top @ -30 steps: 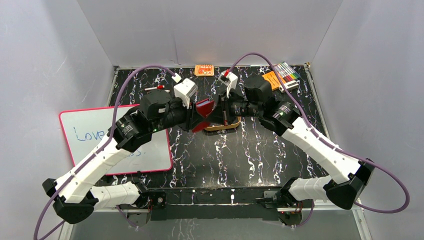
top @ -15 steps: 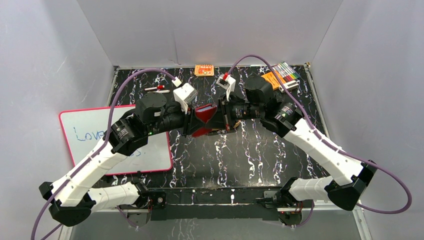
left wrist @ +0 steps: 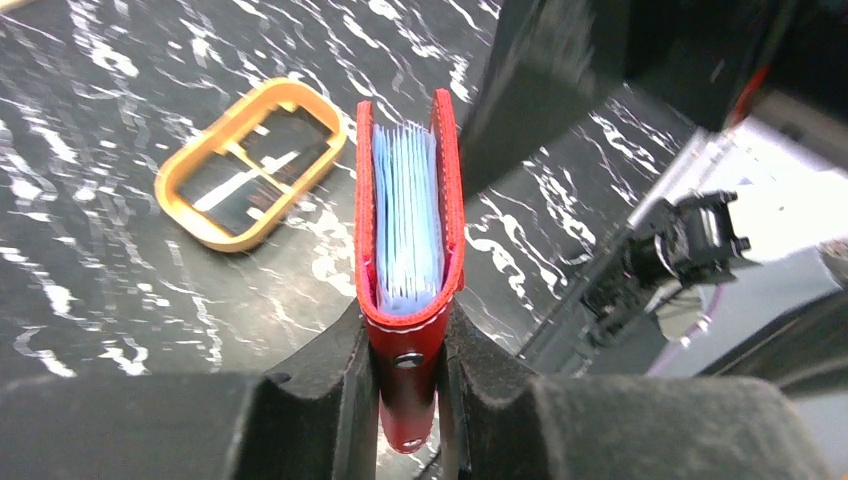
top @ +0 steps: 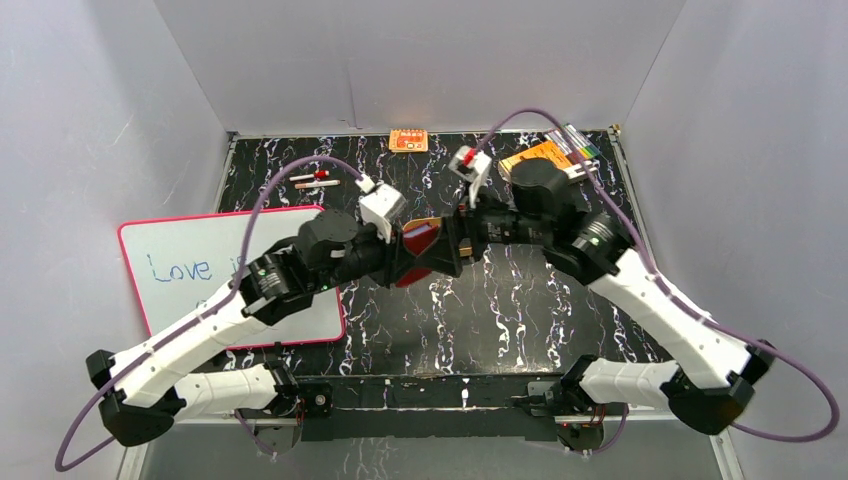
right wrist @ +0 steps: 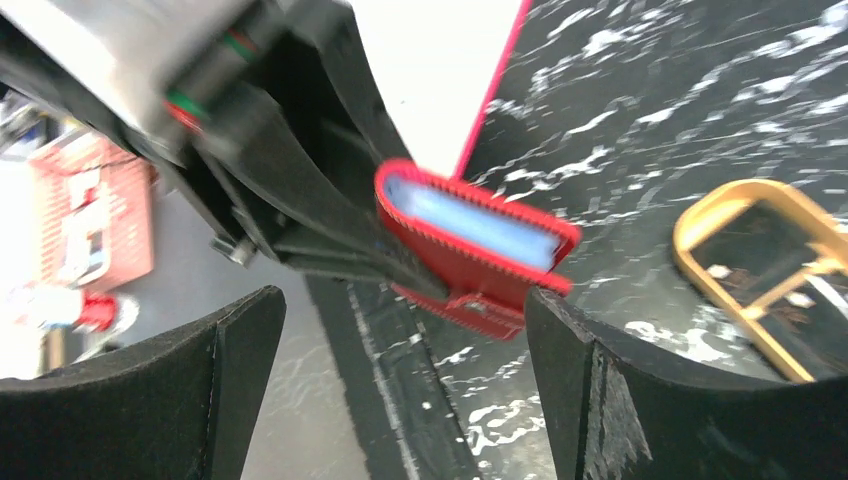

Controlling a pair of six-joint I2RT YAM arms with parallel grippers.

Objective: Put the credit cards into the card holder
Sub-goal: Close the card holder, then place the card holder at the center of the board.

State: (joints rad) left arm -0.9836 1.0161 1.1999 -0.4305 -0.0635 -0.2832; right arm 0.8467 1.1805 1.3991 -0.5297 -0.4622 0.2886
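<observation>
The red card holder should lie flat on the bare table on the tray's near side, so my left gripper needs to move back and down with it next.
My left gripper is shut on the spine end of the red card holder, holding it edge-up above the table. The holder is folded nearly closed, its snap tab pointing back between my fingers. Light blue layers fill it; I cannot tell credit cards from pocket leaves. From above, the card holder hangs between the two wrists at table centre. My right gripper is open, its jaws wide apart just short of the card holder, touching nothing.
A tan oval tray with a divider lies on the black marbled table beside the holder. A red-framed whiteboard lies at the left. An orange packet, an orange booklet with markers and two small pens lie at the back.
My right gripper has opened and let go of the card holder. The holder is still folded nearly closed. Both wrists have shifted slightly right and nearer.
</observation>
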